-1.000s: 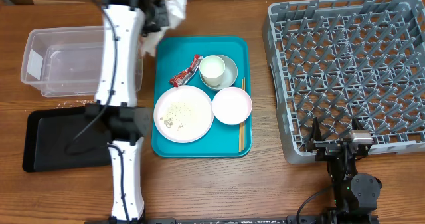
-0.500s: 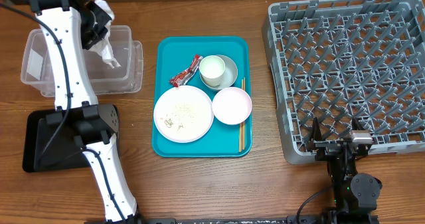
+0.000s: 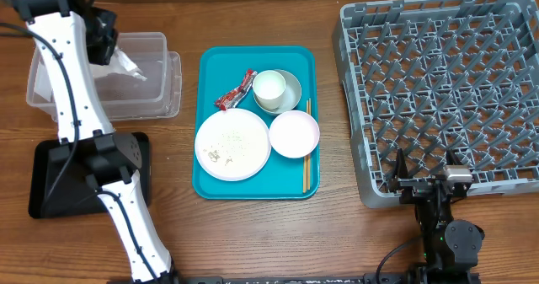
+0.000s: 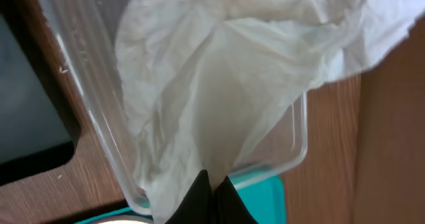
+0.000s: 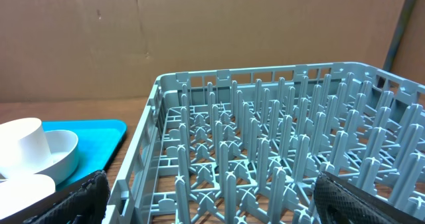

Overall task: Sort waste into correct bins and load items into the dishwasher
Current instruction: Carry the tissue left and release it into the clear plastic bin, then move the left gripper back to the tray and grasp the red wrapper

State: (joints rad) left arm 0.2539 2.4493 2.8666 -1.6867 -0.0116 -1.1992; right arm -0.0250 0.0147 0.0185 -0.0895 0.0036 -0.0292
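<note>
My left gripper, directly above the clear tub's (image 3: 164, 99) open inside, should lower and release the crumpled white napkin there next.
My left gripper (image 3: 108, 46) is shut on the crumpled white napkin (image 3: 128, 63), which hangs over the clear tub (image 3: 164, 99) at the far left. In the left wrist view the black fingertips (image 4: 199, 197) pinch the napkin (image 4: 219, 71) above the tub's wall (image 4: 86, 111). The red wrapper (image 3: 236, 90), white cup (image 3: 269, 88) in the grey bowl (image 3: 292, 85), plate (image 3: 232, 143) with rice bits, pink bowl (image 3: 294, 134) and chopsticks (image 3: 306, 170) lie on the teal tray (image 3: 253, 55). My right gripper (image 3: 425, 177) stands open at the dish rack's (image 3: 446, 82) near edge, holding nothing.
The black tray (image 3: 59, 179) lies in front of the clear tub, partly under the left arm. A few rice bits lie on the wood between them. In the right wrist view the rack's pegs (image 5: 265, 151) fill the space ahead, with the teal tray (image 5: 99, 134) to the left.
The left arm has swung left with the napkin, from the teal tray's far left corner to over the clear tub. The right arm has not moved.
</note>
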